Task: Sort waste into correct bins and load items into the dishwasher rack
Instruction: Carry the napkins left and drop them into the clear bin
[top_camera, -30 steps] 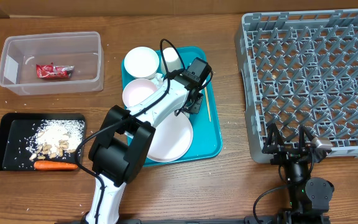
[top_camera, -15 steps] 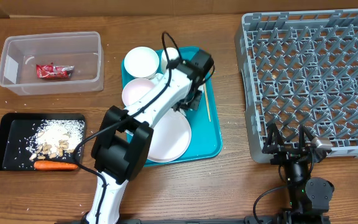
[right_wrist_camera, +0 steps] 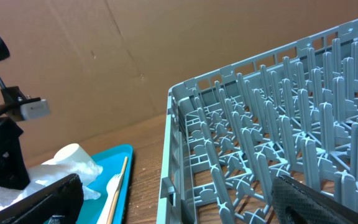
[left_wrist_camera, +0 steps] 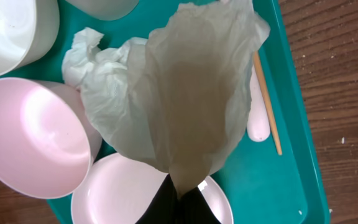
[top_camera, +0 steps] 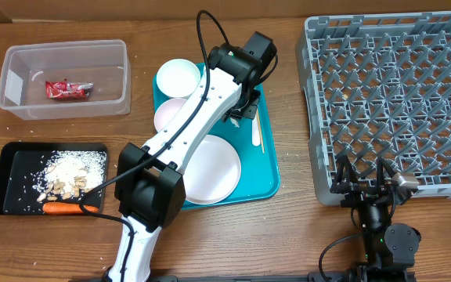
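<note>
I should move my left gripper to the left in the overhead view, over the clear tub, and let go of the napkin, because the red wrapper point(top_camera: 69, 89) is already there.
My left gripper point(left_wrist_camera: 180, 199) is shut on white paper napkins point(left_wrist_camera: 185, 93), which hang above the teal tray point(top_camera: 261, 172). A crumpled part of them is beside two bowls point(left_wrist_camera: 30, 137) point(left_wrist_camera: 11, 25), near the plate point(left_wrist_camera: 123, 193). The white fork point(top_camera: 256, 133) rests by the tray's right rim. The red wrapper point(top_camera: 69, 89) is in the clear tub point(top_camera: 10, 74). The carrot point(top_camera: 69, 209) and crumbs point(top_camera: 73, 171) lie in the black tray point(top_camera: 6, 157). My right gripper point(top_camera: 370, 184) stands open at the grey rack's point(top_camera: 390, 94) near edge.
A thin wooden stick point(top_camera: 261, 139) lies next to the fork on the teal tray. A few crumbs are scattered on the wooden table around the black tray. A cardboard wall point(right_wrist_camera: 104, 56) stands behind the table.
My left gripper closed on the napkins, then rose with them. The fork is now uncovered. The right arm has not moved.
</note>
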Controlling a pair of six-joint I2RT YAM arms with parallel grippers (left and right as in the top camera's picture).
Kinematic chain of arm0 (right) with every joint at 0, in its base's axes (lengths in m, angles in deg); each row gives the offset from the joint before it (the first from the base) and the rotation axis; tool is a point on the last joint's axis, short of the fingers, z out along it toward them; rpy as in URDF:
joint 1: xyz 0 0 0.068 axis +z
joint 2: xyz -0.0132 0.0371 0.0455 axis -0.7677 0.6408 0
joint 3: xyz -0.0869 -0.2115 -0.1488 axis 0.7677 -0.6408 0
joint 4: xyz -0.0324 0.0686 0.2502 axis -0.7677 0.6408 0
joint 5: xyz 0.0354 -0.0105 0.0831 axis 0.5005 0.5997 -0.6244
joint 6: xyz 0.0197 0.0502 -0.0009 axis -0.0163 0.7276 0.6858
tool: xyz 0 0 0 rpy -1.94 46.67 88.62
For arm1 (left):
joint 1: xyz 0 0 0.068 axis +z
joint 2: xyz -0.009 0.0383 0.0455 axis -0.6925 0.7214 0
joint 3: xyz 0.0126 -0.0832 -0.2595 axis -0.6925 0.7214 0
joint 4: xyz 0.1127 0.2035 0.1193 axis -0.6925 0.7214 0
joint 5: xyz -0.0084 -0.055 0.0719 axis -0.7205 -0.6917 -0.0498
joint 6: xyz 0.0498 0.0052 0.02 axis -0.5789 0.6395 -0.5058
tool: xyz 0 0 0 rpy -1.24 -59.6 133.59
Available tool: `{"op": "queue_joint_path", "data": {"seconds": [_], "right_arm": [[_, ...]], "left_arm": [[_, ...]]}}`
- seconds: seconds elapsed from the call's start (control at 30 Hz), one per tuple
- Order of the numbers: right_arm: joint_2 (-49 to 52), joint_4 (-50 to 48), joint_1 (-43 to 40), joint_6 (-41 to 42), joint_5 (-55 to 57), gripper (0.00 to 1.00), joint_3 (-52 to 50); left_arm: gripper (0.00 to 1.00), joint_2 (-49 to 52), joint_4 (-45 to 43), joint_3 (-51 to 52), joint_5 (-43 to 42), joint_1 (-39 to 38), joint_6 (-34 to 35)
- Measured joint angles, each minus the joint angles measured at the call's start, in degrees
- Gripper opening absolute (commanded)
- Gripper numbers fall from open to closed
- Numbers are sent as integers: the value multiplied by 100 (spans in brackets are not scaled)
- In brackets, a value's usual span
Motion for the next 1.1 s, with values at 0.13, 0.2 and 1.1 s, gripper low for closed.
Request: {"op": "queue_joint_path", "data": {"seconds": [0.13, 0.2, 1.1], "right_arm": [[0, 2, 0, -4, 0, 100, 0], [0, 0, 0, 0, 0, 100, 0], [0, 2, 0, -2, -2, 100, 0]], "left_arm": [[4, 2, 334, -278, 0, 4, 90], [4, 2, 463, -476, 0, 28, 131], [4, 2, -164, -2450, -63, 3412, 264]]}}
